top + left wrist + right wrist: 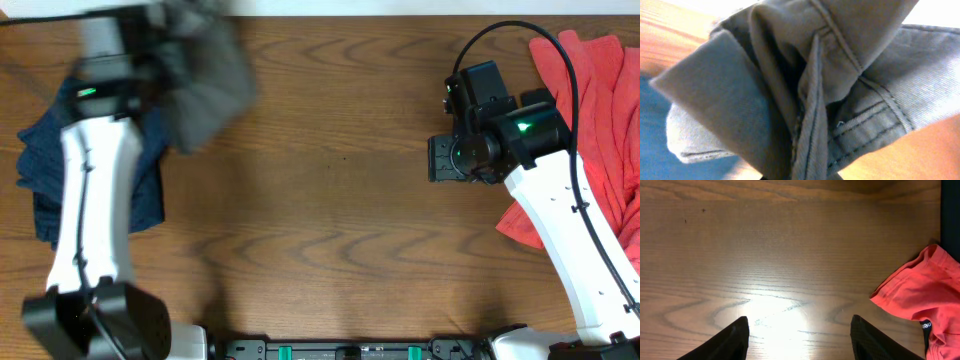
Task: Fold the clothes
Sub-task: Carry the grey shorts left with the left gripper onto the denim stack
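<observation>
The shorts [205, 80] hang beside the navy garment [40, 170] over bare wood, so the left gripper will next swing back and to the left in the overhead view, over that garment.
The olive-grey shorts [205, 80] hang bunched and blurred at the table's back left, with my left gripper [150, 45] shut on them. In the left wrist view the shorts [830, 75] fill the frame, seams and folds showing, and the cloth runs down between the jaws of the left gripper [812, 176], whose tips barely show. A navy garment [40, 170] lies crumpled under the left arm. Coral-red garments [600, 100] are piled at the right edge. My right gripper [437, 158] hovers open over bare wood, left of that pile; its fingers [735, 337] hold nothing, and a coral hem [920, 295] lies to their right.
Bare wooden table [340, 200] spans the middle between the two arms. The right arm's black cable [575, 90] loops over the coral pile. A dark item lies partly under the coral cloth in the right wrist view.
</observation>
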